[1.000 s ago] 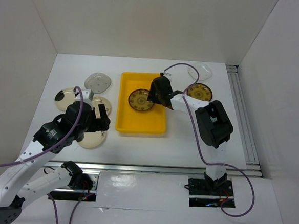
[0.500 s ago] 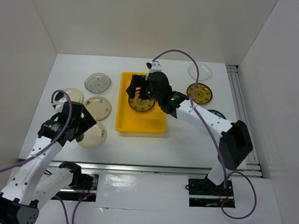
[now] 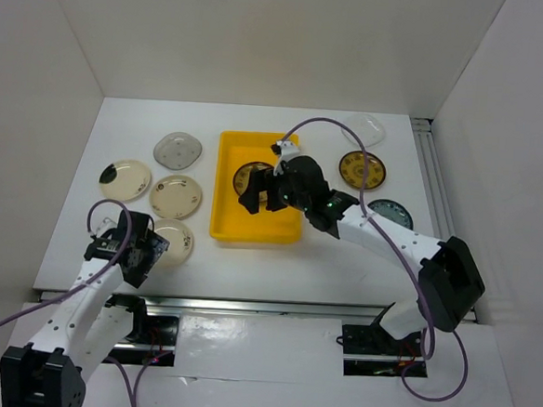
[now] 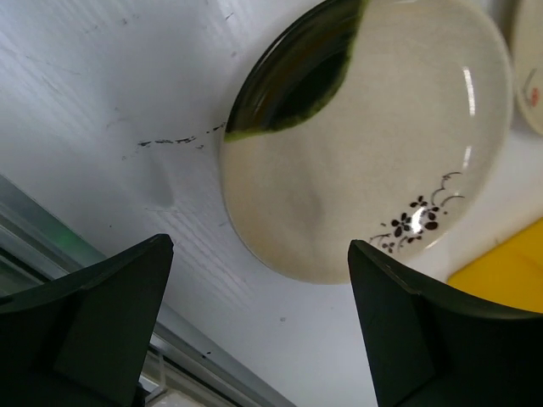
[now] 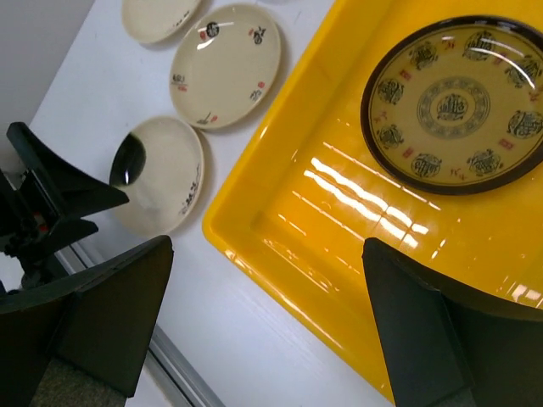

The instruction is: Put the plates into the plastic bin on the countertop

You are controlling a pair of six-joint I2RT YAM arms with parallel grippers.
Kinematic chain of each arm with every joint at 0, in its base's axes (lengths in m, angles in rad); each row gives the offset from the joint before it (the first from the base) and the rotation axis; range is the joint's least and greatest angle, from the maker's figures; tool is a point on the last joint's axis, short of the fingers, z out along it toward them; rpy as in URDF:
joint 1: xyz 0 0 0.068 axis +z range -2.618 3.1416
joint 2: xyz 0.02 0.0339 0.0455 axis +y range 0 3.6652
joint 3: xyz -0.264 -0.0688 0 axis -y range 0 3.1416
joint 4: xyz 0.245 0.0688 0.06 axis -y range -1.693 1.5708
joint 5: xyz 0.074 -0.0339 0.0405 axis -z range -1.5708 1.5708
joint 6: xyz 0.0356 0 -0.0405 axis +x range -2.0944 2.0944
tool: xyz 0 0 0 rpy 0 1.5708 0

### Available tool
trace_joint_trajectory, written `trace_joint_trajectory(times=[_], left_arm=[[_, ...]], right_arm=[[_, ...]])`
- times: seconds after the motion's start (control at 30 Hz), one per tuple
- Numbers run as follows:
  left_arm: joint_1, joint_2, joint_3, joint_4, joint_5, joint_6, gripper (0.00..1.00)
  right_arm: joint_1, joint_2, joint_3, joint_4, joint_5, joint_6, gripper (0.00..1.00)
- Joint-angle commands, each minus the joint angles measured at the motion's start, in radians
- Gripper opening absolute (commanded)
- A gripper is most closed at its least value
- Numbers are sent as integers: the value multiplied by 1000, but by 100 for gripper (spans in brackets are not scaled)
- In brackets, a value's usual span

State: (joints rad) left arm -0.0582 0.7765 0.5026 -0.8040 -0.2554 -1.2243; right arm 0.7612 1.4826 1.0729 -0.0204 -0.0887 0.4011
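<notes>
The cream plate's closest rim lies just beyond the open fingers, so the left gripper needs to lower onto it next, with one finger on each side of it.
The yellow plastic bin sits mid-countertop. A dark brown, gold-patterned plate lies flat in its far half. My right gripper hovers open over the bin's near half, holding nothing. My left gripper is open low at the near left. Just beyond its fingertips lies a cream plate with a dark patch. On the countertop are a second cream plate with a dark patch, a cream patterned plate, a grey plate, a clear plate and a second brown and gold plate.
A dark teal plate lies right of the bin, beside my right arm. White walls close the left, back and right sides. A metal rail runs along the near edge under my left gripper.
My right gripper has opened, leaving the brown plate in the bin, and drawn back toward the bin's near half. My left arm has pulled back to the near edge, uncovering the cream plates.
</notes>
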Motion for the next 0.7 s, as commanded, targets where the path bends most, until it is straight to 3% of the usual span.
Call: trace_joint_trajectory(times=[0.0,0.1,0.5,0.57,0.63,0.67], left_arm=[[9,-13,-51,95,16,-70,97],[9,-25,-81,106,-8,-95,97],[9,32,-197,215,-33,-144,75],[9,43,-206,224,-33,-144,65],[9,52,-207,233,-33,-144,61],[9,52,-207,233,-33,-144,53]], right_arm=[[-8,-94,-16,43,-54,-39,100],[-30,-122,-42,43,-72,-39,100],[-120,-206,-113,74,-125,1,100],[-129,-206,-113,74,-125,10,100],[-138,-215,-113,74,-125,21,100],[-138,-216,-122,74,-125,21,100]])
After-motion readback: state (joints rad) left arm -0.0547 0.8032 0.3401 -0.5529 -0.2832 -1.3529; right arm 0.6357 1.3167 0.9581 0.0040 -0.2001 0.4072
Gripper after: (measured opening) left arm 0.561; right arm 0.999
